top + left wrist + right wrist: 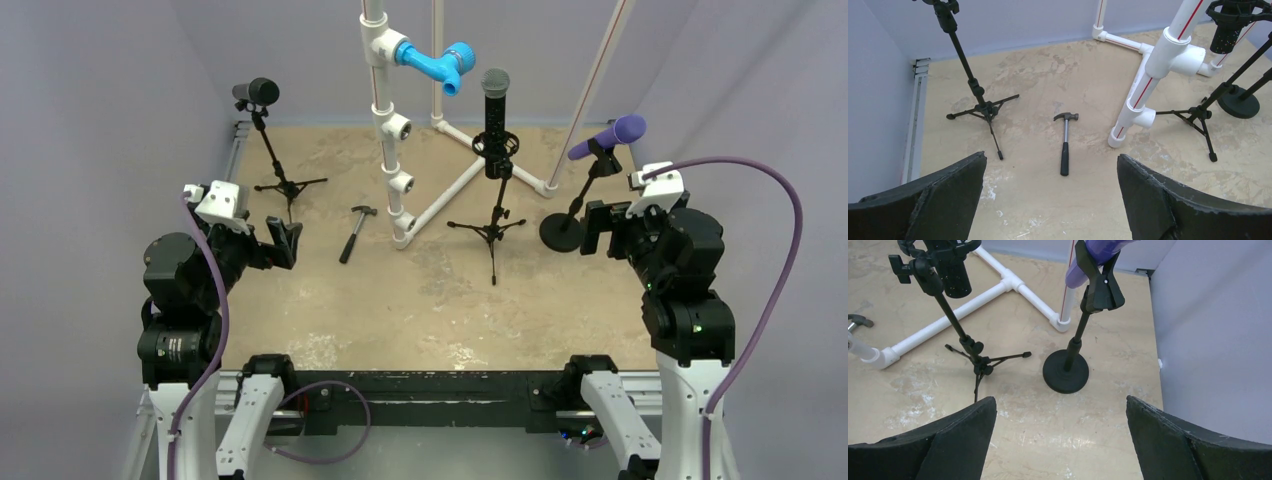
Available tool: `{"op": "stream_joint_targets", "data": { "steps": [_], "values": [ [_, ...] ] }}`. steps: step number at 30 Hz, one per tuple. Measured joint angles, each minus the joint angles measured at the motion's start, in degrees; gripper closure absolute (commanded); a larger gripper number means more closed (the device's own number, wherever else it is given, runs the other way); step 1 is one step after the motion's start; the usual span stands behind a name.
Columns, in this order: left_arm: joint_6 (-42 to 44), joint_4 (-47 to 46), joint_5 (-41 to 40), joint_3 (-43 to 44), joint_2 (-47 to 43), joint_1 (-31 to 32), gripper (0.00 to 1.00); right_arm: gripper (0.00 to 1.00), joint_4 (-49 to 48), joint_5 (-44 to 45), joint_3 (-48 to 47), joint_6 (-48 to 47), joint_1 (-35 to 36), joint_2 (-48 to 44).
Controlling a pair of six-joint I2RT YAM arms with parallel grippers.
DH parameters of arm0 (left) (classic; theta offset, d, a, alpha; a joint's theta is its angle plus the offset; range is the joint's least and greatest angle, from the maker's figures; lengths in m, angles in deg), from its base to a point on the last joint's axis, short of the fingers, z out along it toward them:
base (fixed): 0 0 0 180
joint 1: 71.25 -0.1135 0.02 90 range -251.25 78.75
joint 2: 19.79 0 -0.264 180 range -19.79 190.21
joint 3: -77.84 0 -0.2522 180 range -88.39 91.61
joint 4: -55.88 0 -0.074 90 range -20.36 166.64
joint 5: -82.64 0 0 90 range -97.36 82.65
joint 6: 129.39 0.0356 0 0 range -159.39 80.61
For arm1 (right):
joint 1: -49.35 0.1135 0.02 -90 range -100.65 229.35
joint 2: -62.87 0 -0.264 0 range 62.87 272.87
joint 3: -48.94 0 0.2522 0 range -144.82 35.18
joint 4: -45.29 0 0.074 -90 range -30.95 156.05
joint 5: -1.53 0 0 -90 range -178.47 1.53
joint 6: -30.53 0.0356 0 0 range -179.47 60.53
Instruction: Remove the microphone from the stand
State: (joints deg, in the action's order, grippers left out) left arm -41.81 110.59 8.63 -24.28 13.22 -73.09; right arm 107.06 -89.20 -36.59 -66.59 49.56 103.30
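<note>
I should next lower my right gripper outward and bring its open fingers around the pole below the purple microphone's clip [586, 190] [1081, 325], since the slim pole is bare there.
Three microphones stand on the table. A small black one [258, 92] is on a tripod stand [283, 185] at the far left. A tall black one with a grey head [495, 110] sits in a shock mount on the centre tripod [490, 228]. A purple one [610, 135] is clipped on a round-base stand [562, 232]; it also shows in the right wrist view [1088, 260] above its base [1066, 371]. My left gripper [285, 240] is open and empty near the left tripod [979, 95]. My right gripper [597, 228] is open and empty, just right of the round base.
A white PVC pipe frame [392, 130] with a blue elbow [438, 66] rises at the back centre, with pipes along the table [455, 190]. A small hammer [355, 232] lies between the left tripod and the pipe; it also shows in the left wrist view [1065, 142]. Grey walls close in on both sides.
</note>
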Motion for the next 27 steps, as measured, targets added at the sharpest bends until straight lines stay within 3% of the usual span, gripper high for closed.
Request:
{"op": "stream_joint_targets", "data": {
  "steps": [17, 27],
  "values": [
    [0.1, 0.3, -0.4, 0.0, -1.3, 0.0, 0.00, 0.02, -0.8, 1.6, 0.0, 0.0, 0.0, 1.4],
    [0.1, 0.5, 1.3, 0.0, -1.5, 0.0, 0.00, 0.04, -8.9, 6.9, 0.9, 0.7, 0.0, 12.0]
  ]
}}
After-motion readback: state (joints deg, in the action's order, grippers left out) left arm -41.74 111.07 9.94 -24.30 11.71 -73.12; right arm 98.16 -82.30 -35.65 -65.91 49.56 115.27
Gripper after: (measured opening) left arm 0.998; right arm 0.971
